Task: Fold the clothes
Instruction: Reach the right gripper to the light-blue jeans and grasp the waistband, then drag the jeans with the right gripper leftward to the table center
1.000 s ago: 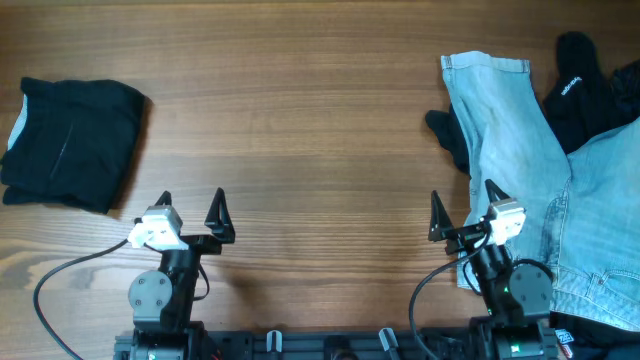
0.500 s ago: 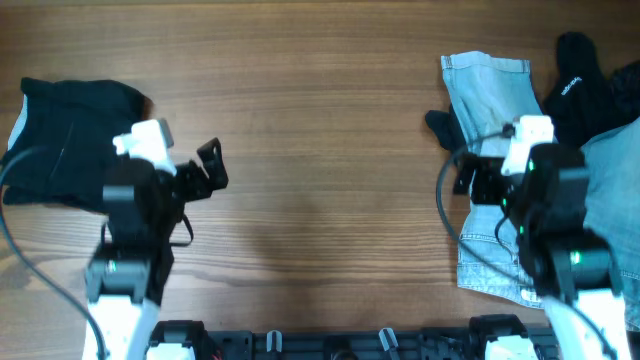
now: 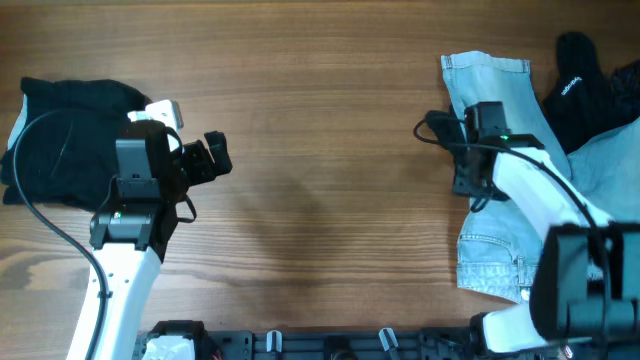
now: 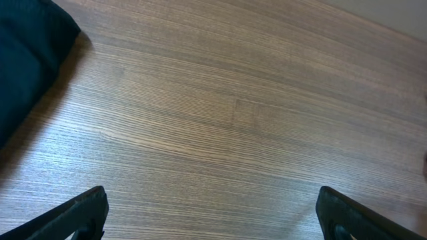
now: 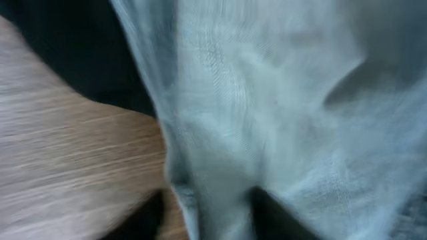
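Note:
My right gripper brings the jeans [image 3: 500, 100] across. I need to move my left gripper down next onto the waistband [image 3: 488, 276], below it and to its right in the overhead view.
Light-blue jeans [image 3: 500, 100] lie crumpled at the right of the table, over a black garment [image 3: 440, 130]. My right gripper [image 3: 466, 165] sits at the left edge of the jeans. The right wrist view is blurred, but it shows the right gripper [image 5: 208, 213] with its fingers narrowed round the denim edge [image 5: 213, 167], with bare wood still between the left finger and the denim. A folded black garment [image 3: 60, 150] lies at the far left. My left gripper [image 3: 213, 160] hangs just right of it, wide open over bare wood. In the left wrist view the left gripper [image 4: 213, 217] holds nothing, and the black garment [image 4: 27, 53] shows at top left.
More dark clothing [image 3: 585, 80] and further denim [image 3: 610, 200] are piled at the far right edge. The wooden table [image 3: 320, 150] stretches between the two arms. Cables trail from both arms toward the front edge.
Both arms have lifted from the front edge and reached out. The left went toward the folded black garment. The right went to the jeans' left edge, and its jaws have closed in.

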